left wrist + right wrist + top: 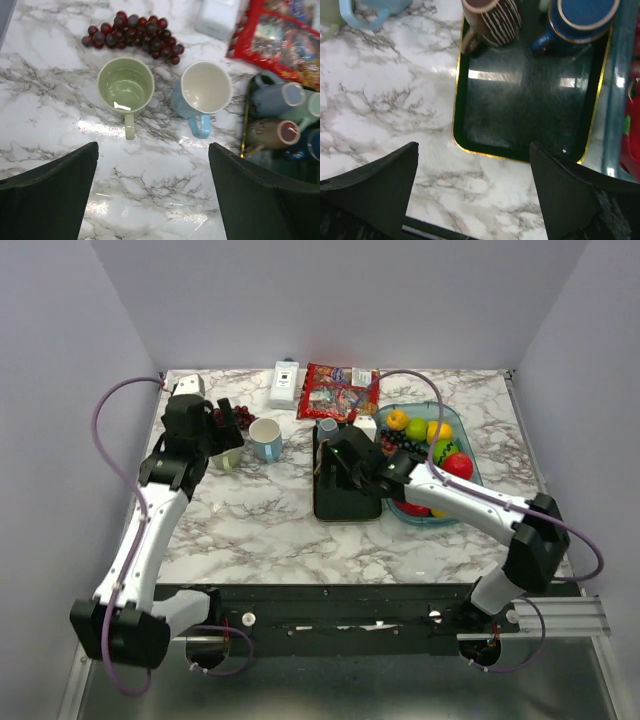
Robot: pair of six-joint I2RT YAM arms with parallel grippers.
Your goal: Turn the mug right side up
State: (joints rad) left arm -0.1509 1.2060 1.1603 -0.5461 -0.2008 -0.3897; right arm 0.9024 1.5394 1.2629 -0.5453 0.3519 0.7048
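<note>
The handle of the brown striped mug is outward of and below the open fingers of my right gripper, so I will move that gripper outward and down onto it next.
Several mugs stand bottom up at the far end of a black tray (520, 110): a brown striped mug (492, 17), a dark blue mug (580, 20), and in the left wrist view a grey-blue mug (277, 97). A green mug (126, 86) and a light blue mug (205, 90) stand upright on the marble, mouths up. My left gripper (152, 200) is open and empty, above the table just near of these two mugs. My right gripper (472, 195) is open and empty, over the tray's near left corner (335, 468).
A bunch of dark grapes (132, 30) lies behind the green mug. A white box (285, 383) and a red snack bag (338, 390) lie at the back. A blue bin (470, 455) of fruit stands right of the tray.
</note>
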